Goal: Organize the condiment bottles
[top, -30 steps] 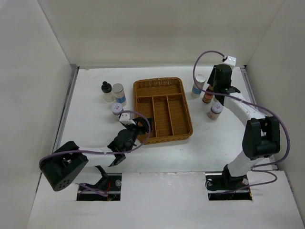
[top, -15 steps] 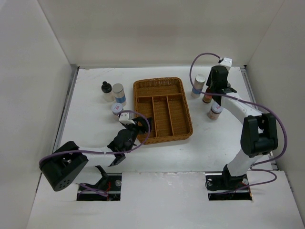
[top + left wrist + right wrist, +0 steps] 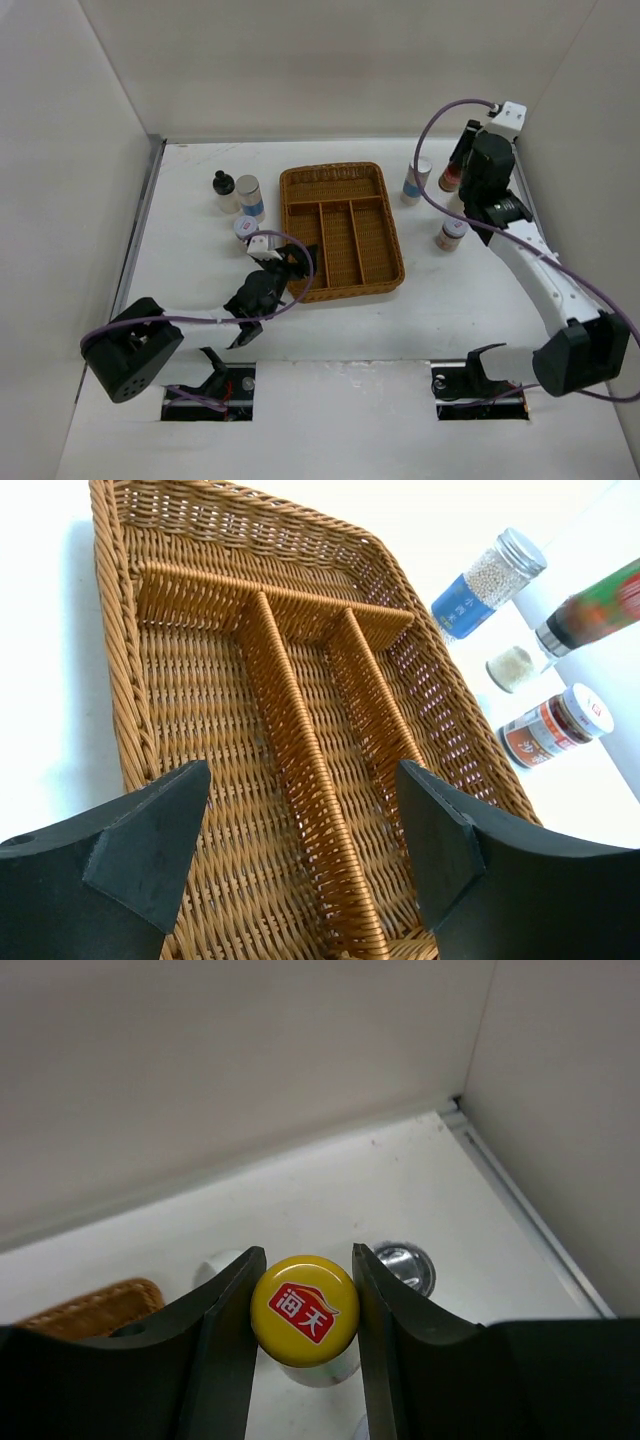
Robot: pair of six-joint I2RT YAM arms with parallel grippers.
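Note:
My right gripper should next bring over the brown sauce bottle [image 3: 450, 179], lower it and let go, as the tray's empty far section is to its left in the top view.
My right gripper [image 3: 458, 160] is shut on the yellow cap [image 3: 304, 1310] of the brown sauce bottle [image 3: 450, 179] and holds it above the table at the back right. Beneath it stand a silver-lidded shaker with a blue label [image 3: 416, 181] and a white-lidded jar with a red label [image 3: 451, 234]. The left wrist view shows the shaker [image 3: 490, 580], the sauce bottle [image 3: 590, 605], a small jar [image 3: 515, 667] with a dark and silver lid and the red-label jar [image 3: 555, 725]. My left gripper [image 3: 288, 263] is open and empty over the tray's near left corner. A black-capped jar [image 3: 223, 186], a second shaker [image 3: 249, 196] and a small jar [image 3: 245, 228] stand left of the tray.
The brown wicker divided tray [image 3: 340, 172] lies in the middle, with nothing in its compartments [image 3: 200, 780]. White walls close in the table at the back and sides, and the right wall is close to my right arm.
My right gripper has risen with the sauce bottle and moved right and back, off the table. My left arm has not moved.

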